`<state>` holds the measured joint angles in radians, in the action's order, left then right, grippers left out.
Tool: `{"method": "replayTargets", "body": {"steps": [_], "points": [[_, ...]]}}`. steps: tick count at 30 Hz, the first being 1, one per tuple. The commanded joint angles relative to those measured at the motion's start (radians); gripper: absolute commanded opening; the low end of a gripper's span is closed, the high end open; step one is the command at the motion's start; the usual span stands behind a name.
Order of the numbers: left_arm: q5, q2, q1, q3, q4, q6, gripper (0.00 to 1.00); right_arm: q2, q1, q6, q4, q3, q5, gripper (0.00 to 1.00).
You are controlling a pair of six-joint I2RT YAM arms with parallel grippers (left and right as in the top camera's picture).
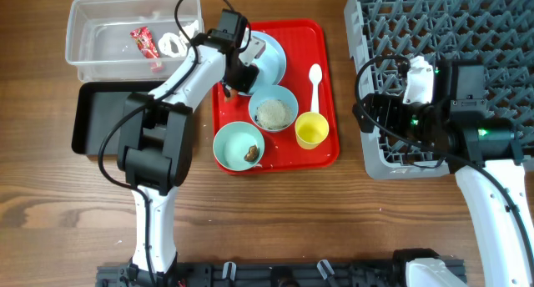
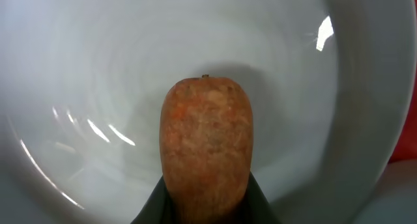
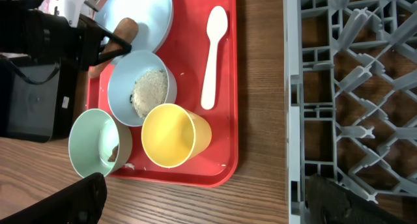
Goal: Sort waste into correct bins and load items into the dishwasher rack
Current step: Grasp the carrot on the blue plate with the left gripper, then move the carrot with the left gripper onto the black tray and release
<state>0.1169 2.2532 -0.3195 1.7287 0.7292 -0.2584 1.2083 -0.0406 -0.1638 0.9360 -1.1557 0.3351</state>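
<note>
The left gripper rises from the plate [image 1: 271,57] next and swings left in the overhead view to release the carrot inside the open black bin [image 1: 98,116] there.
In the left wrist view the orange-brown carrot [image 2: 206,139] fills the middle, and my left gripper [image 2: 206,201] is shut on its near end, just above the light blue plate [image 2: 91,81]. From overhead that gripper [image 1: 237,80] sits at the plate's [image 1: 271,57] left edge on the red tray [image 1: 327,53]. Also on the tray are a light blue bowl with rice [image 1: 274,112], a mint-green bowl with a brown lump [image 1: 239,145], a yellow cup [image 1: 311,130] and a white spoon [image 1: 314,78]. My right gripper [image 3: 205,204] is open and empty, over the left edge of the dishwasher rack [image 3: 352,87].
The clear bin [image 1: 100,20] at the back left holds a red wrapper [image 1: 143,42] and a white scrap [image 1: 173,43]. The black bin [image 1: 96,120] lies in front of it. The grey rack [image 1: 467,28] fills the right side, with my right arm over its front left corner.
</note>
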Motion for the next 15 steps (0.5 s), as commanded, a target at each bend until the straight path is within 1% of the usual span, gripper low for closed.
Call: {"method": "replayTargets", "body": {"steps": [1,5,7,9,11,13,15], "points": [[-0.028,-0.107,0.015,0.071,0.000,0.098,0.04,0.001,-0.007,0.008,0.000,-0.014,-0.010,1.00],[-0.034,-0.221,0.040,0.080,0.004,0.161,0.04,0.001,-0.007,0.008,0.000,-0.014,-0.010,1.00],[-0.058,-0.281,0.074,0.080,0.046,0.255,0.04,0.001,-0.007,0.008,0.000,-0.014,-0.010,1.00],[-0.143,-0.341,0.133,0.080,0.149,0.461,0.04,0.001,-0.007,0.008,0.000,-0.014,-0.010,1.00],[-0.197,-0.396,0.198,0.080,0.260,0.630,0.04,0.001,-0.007,0.010,0.000,-0.014,-0.011,1.00],[-0.198,-0.450,0.275,0.080,0.349,0.743,0.04,0.001,-0.007,0.016,0.000,-0.014,-0.015,1.00],[-0.197,-0.493,0.378,0.080,0.445,0.917,0.04,0.001,-0.007,0.014,-0.003,-0.014,-0.019,1.00]]}}
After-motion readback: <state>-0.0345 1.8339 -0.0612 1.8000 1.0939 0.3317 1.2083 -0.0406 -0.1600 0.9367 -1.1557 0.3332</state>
